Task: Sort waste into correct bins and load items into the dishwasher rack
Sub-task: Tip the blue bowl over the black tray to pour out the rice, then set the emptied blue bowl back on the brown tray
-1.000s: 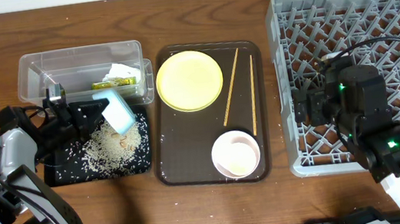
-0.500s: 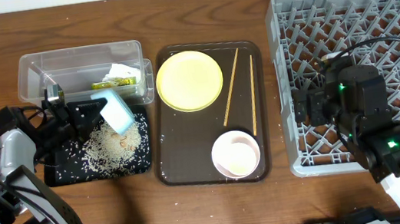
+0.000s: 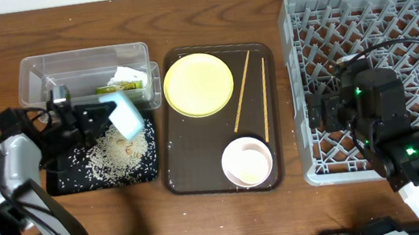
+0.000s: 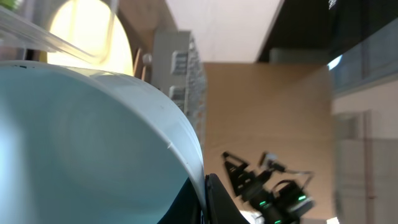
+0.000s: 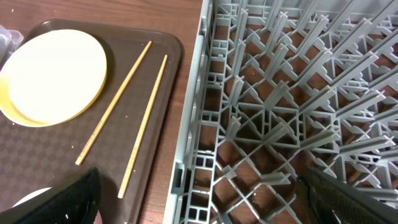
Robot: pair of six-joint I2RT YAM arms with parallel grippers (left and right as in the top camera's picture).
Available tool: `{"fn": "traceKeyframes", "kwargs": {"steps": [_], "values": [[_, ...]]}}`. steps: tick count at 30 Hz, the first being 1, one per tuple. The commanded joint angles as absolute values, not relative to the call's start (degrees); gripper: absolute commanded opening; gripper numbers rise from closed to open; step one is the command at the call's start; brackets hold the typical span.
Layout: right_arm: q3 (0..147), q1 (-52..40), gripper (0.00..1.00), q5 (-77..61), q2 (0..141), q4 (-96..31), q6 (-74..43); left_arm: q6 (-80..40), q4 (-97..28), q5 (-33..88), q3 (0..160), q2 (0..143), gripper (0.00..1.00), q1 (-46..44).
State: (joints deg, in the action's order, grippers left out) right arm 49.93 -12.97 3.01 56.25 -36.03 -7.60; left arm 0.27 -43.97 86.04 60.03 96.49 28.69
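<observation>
The left gripper swings over the brown serving tray next, turns the bowl upright and lowers it beside the pale bowl, where the tray is empty.
My left gripper (image 3: 105, 115) is shut on the rim of the light blue bowl (image 3: 127, 117) and holds it tilted on its side over the black tray (image 3: 64, 181), where white rice (image 3: 117, 152) lies in a heap. In the left wrist view the bowl (image 4: 81, 137) fills the left and my jaw (image 4: 208, 199) pinches its rim. The clear tub (image 3: 66, 71) holds the snack wrapper (image 3: 120, 86) and the white napkin (image 3: 130, 71). My right gripper (image 3: 324, 110) is open and empty over the left edge of the grey rack (image 3: 391, 20). A pale cup shows inside the pink bowl on the brown tray.
The brown serving tray (image 3: 198, 155) holds the yellow plate (image 3: 198, 84), two chopsticks (image 3: 242, 90) and the pink bowl (image 3: 247, 162). The right wrist view shows the plate (image 5: 56, 74), chopsticks (image 5: 112, 112) and rack lattice (image 5: 280, 112).
My left arm has shifted slightly to the right with the blue bowl, still tilted over the rice. The right arm has not moved.
</observation>
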Motion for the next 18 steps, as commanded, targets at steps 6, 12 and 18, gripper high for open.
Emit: {"fn": "traceKeyframes", "kwargs": {"steps": [6, 12, 18], "values": [[51.3, -11.6, 0.99, 3.0, 56.2, -35.6, -7.2, -0.1, -44.4, 64.8, 59.7, 87.6, 0.06, 14.7], [51.3, -11.6, 0.99, 3.0, 56.2, -35.6, -7.2, -1.2, -44.7, 44.6, 59.7, 87.6, 0.06, 0.1], [51.3, -11.6, 0.99, 3.0, 56.3, -35.6, -7.2, -1.6, -44.5, 26.5, 59.7, 88.3, 0.06, -12.8]]}}
